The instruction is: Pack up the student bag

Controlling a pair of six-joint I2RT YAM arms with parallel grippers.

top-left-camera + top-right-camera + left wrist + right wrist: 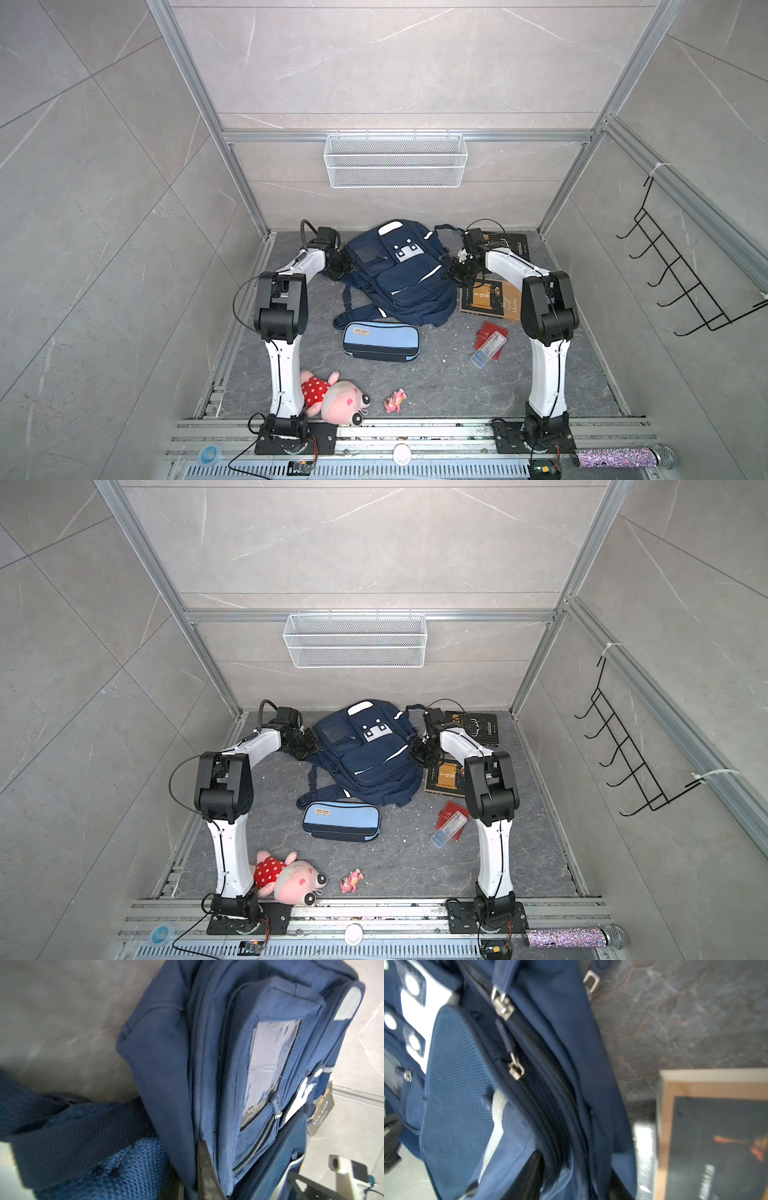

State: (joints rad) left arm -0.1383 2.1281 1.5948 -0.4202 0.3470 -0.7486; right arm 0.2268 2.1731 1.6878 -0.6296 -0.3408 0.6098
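The robot's left hand should pull the bag's fold over and a little back, then let go of it on the clear floor beside the gripper, away from the bag's front patch.
The student bag [399, 274] [365, 754], navy with white stripes and a grey-white front patch, lies front-up at the back middle of the floor in both top views. My left gripper [343, 266] [307, 746] is pressed to its left side, and my right gripper [455, 270] [419, 750] to its right side. In the left wrist view the left gripper [193, 1167] is shut on a fold of the bag [228, 1064] beside a zip pocket. The right wrist view has the right gripper [577, 1172] closed on bunched fabric by the bag's [529, 1084] main zip.
A light-blue pencil case [380, 340] lies in front of the bag. A brown book [490, 299] and a black book [509, 243] lie to its right, under the right arm. A red booklet with a clear box [490, 343], a plush toy [336, 397] and a small pink toy [395, 401] lie nearer. A wire basket [395, 160] hangs on the back wall.
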